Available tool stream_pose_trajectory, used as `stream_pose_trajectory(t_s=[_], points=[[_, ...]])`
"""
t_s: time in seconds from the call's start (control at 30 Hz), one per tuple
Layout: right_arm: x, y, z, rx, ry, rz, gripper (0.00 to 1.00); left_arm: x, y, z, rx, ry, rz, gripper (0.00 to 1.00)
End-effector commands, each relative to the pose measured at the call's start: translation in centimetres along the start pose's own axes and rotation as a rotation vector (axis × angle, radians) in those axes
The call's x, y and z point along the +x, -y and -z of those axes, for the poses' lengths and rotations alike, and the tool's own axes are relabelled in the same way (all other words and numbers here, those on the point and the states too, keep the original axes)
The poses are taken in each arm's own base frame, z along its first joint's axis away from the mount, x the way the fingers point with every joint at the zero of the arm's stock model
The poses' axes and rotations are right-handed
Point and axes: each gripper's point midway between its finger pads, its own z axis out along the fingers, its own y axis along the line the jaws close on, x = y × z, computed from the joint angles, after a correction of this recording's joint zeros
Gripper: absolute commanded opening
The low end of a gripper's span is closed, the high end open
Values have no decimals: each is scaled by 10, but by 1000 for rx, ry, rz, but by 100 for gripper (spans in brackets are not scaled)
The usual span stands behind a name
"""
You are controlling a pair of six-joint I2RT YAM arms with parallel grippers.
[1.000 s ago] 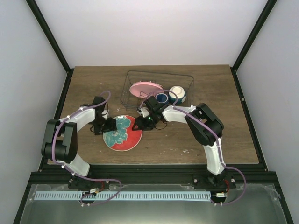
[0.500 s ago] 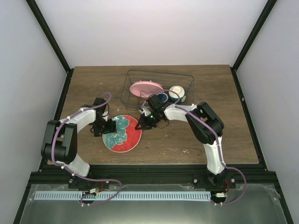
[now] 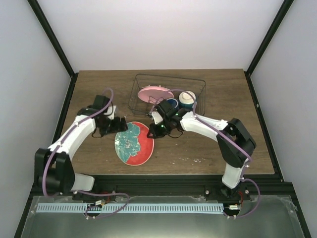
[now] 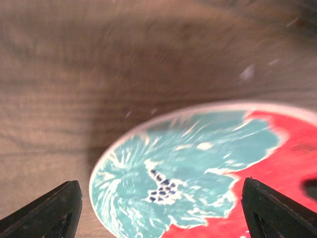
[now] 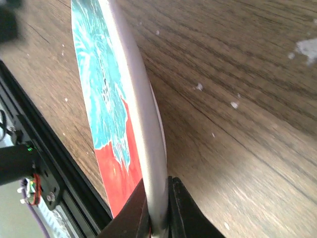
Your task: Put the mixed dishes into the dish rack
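Up and outward, then down, I will carry the held plate with my right gripper into the rack's near strip before the pink plate, still empty, and release.
A plate with a red and teal flower face is tilted up on edge over the wooden table. My right gripper is shut on its right rim. In the right wrist view the grey rim runs between the two fingers of the right gripper. My left gripper stands open just left of the plate, touching nothing. In the left wrist view the left gripper faces the plate. The dark wire dish rack at the back holds a pink plate, a dark blue mug and a cream bowl.
The table's black front rail lies close below the held plate. White specks mark the wood at the front right. The rack's near wall stands right behind the right gripper.
The right gripper has shut on the plate's rim and tipped the plate up on edge. The left gripper has let go, opened wider and risen.
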Motion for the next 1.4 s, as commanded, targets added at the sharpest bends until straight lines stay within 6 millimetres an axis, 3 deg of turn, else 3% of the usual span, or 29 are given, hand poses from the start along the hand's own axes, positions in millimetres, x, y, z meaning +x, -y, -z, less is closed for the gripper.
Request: stream_pose_trajectory(t_s=[0.0, 0.17, 0.3, 0.4, 0.57, 0.83, 0.9, 1.1, 1.37], points=[[3, 12, 36, 192, 22, 77, 1, -25, 25, 53, 59, 145, -75, 91], [-3, 10, 71, 296, 55, 142, 1, -43, 22, 92, 31, 261, -75, 94], [-23, 0, 108, 379, 120, 276, 1, -52, 15, 106, 2, 297, -62, 94], [-46, -14, 145, 456, 216, 416, 1, -57, 8, 105, -22, 303, -53, 94], [-82, -60, 204, 474, 425, 668, 1, -58, 3, 95, -32, 282, -34, 94], [-111, -121, 283, 525, 742, 993, 1, -62, 1, 85, -34, 268, -30, 94], [-117, -127, 298, 569, 793, 1043, 1, -61, -1, 83, -37, 263, -29, 94], [-135, -118, 307, 755, 840, 1155, 1, -62, -1, 79, -33, 262, -15, 94], [-151, -100, 277, 848, 789, 1236, 1, -60, -3, 77, -37, 257, -5, 94]])
